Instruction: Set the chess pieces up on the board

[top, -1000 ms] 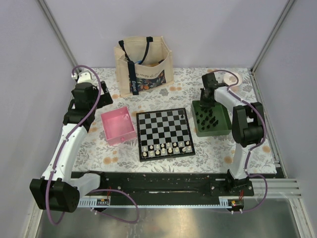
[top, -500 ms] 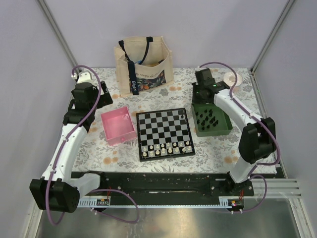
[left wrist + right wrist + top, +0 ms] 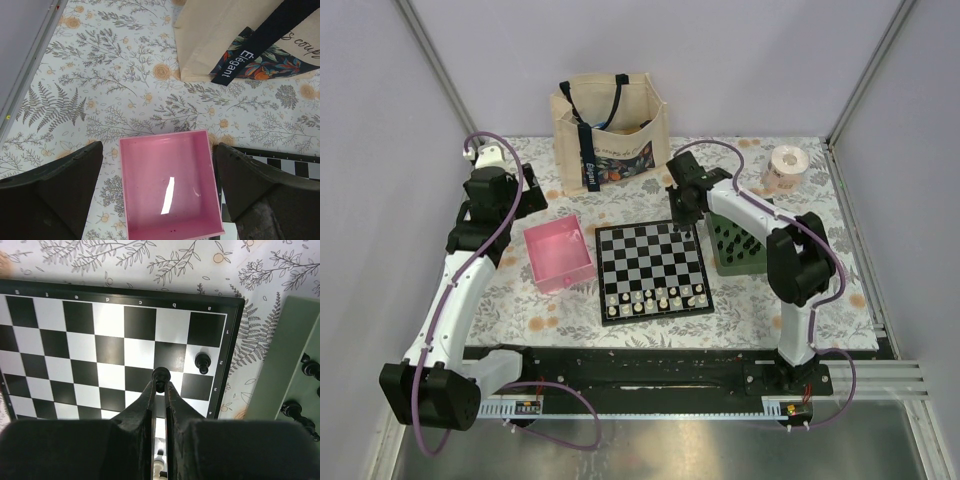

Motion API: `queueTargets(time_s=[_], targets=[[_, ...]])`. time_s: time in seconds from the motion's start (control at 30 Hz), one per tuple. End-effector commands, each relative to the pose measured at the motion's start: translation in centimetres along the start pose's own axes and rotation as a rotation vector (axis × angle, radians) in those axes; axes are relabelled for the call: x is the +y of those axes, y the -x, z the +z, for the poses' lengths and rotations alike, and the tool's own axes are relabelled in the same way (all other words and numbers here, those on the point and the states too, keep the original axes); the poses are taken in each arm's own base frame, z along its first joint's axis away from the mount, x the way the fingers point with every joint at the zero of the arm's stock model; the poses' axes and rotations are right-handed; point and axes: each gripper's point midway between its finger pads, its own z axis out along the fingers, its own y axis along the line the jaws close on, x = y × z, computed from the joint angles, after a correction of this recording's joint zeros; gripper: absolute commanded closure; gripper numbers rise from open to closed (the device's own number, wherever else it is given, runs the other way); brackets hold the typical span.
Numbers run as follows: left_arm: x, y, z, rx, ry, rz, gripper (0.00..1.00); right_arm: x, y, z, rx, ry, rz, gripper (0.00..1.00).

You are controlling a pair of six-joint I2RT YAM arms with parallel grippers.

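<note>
My right gripper lowers the small black chess piece straight onto the dark square beside the standing black piece next, then opens, since that square is empty.
The chequered board (image 3: 653, 268) lies mid-table, with white pieces along its near rows. My right gripper (image 3: 160, 386) is shut on a small black chess piece (image 3: 160, 375), held above the board's far right corner; in the top view the gripper (image 3: 684, 213) hangs over that corner. One black piece (image 3: 202, 361) stands on the board near the right border. More black pieces (image 3: 744, 240) stand in the green tray (image 3: 760, 264). My left gripper (image 3: 160, 200) is open and empty above the pink tray (image 3: 170, 187).
A canvas tote bag (image 3: 611, 132) stands at the back. A roll of paper (image 3: 785, 165) stands at the back right. The pink tray (image 3: 560, 255) sits left of the board, the green tray right of it.
My right arm has swung left from the green tray to the board's far right corner, carrying a black piece. The left arm has not moved.
</note>
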Motion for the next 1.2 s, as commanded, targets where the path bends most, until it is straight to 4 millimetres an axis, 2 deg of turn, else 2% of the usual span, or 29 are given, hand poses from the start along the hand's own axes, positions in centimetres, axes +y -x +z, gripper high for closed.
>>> queueTargets(time_s=[0.0, 0.4, 0.7, 0.93, 1.17], targets=[[-0.5, 1.4, -0.5, -0.046, -0.030, -0.002, 0.01, 0.6, 0.5, 0.2, -0.002, 0.014, -0.023, 1.00], [-0.4, 1.2, -0.4, -0.040, -0.026, -0.002, 0.01, 0.1, -0.6, 2.9, 0.042, -0.025, -0.043, 1.00], [-0.5, 1.4, -0.5, -0.045, -0.030, -0.001, 0.01, 0.2, -0.5, 3.8, 0.043, -0.027, -0.051, 1.00], [-0.3, 1.3, -0.4, -0.045, -0.024, 0.001, 0.01, -0.2, -0.9, 4.0, 0.062, -0.046, -0.063, 0.84], [-0.5, 1.3, -0.4, -0.043, -0.031, 0.000, 0.01, -0.2, -1.1, 4.0, 0.076, -0.046, -0.068, 0.78]])
